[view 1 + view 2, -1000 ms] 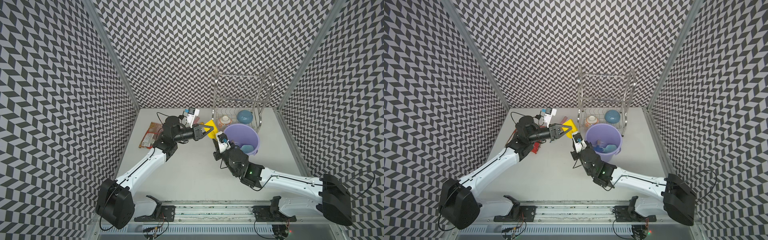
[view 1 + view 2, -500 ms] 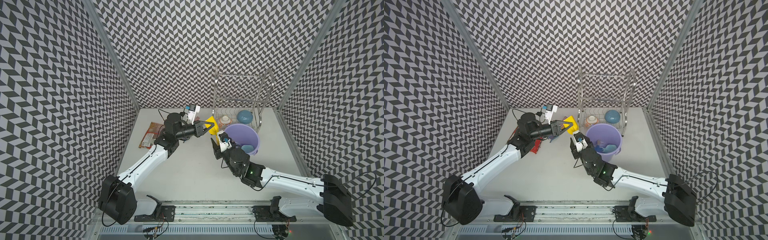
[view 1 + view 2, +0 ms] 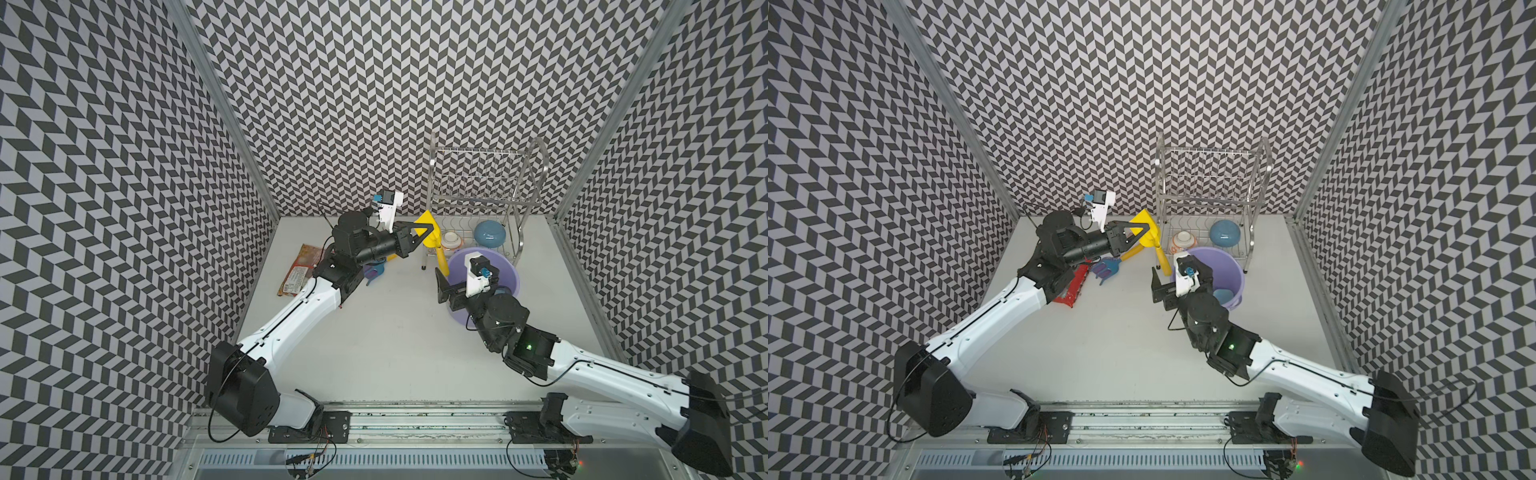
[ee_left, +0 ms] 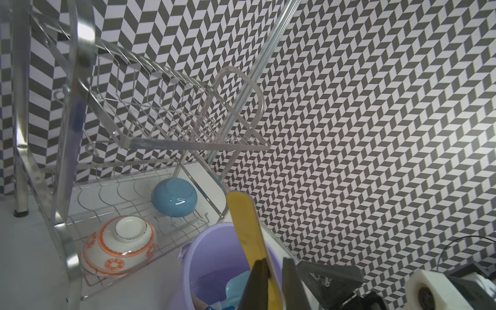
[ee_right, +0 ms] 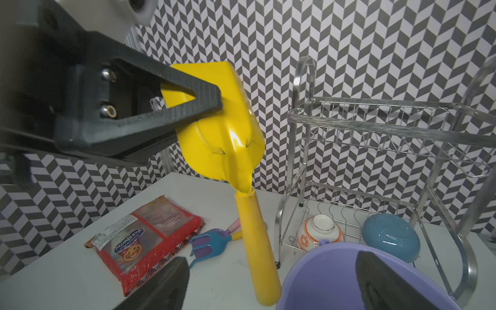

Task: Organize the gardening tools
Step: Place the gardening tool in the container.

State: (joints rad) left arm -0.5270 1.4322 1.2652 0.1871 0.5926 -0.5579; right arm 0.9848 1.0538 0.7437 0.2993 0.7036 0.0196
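My left gripper moves across over the lavender bucket's opening (image 3: pixel 1221 273) (image 4: pixel 219 262) next, since the spade's handle still hangs outside the bucket's rim. It then lowers to release the spade's blade there.
My left gripper (image 3: pixel 430 232) (image 4: pixel 275 271) is shut on the blade of the yellow spade (image 3: pixel 426 220) (image 5: pixel 225 128) and holds it in the air, handle hanging down beside the lavender bucket (image 3: pixel 509 274) (image 5: pixel 322 271). My right gripper (image 5: pixel 273 271) stands open at the bucket's near rim; the handle's end lies between its fingers and touches neither. In the bucket lies a pale blue shovel (image 4: pixel 236 284). The blue rake (image 5: pixel 214 240) and the purple fork (image 5: pixel 201 248) lie overlapping on the table under my left arm.
A red snack packet (image 3: pixel 301 270) (image 5: pixel 145 241) lies left of the rake. A steel dish rack (image 3: pixel 478 187) stands behind the bucket, holding a white-and-orange bowl (image 3: pixel 451 240) and a blue bowl (image 3: pixel 490 236). Patterned walls close in three sides.
My right gripper has opened and let go of the spade's handle. My left gripper has lifted the spade a little higher.
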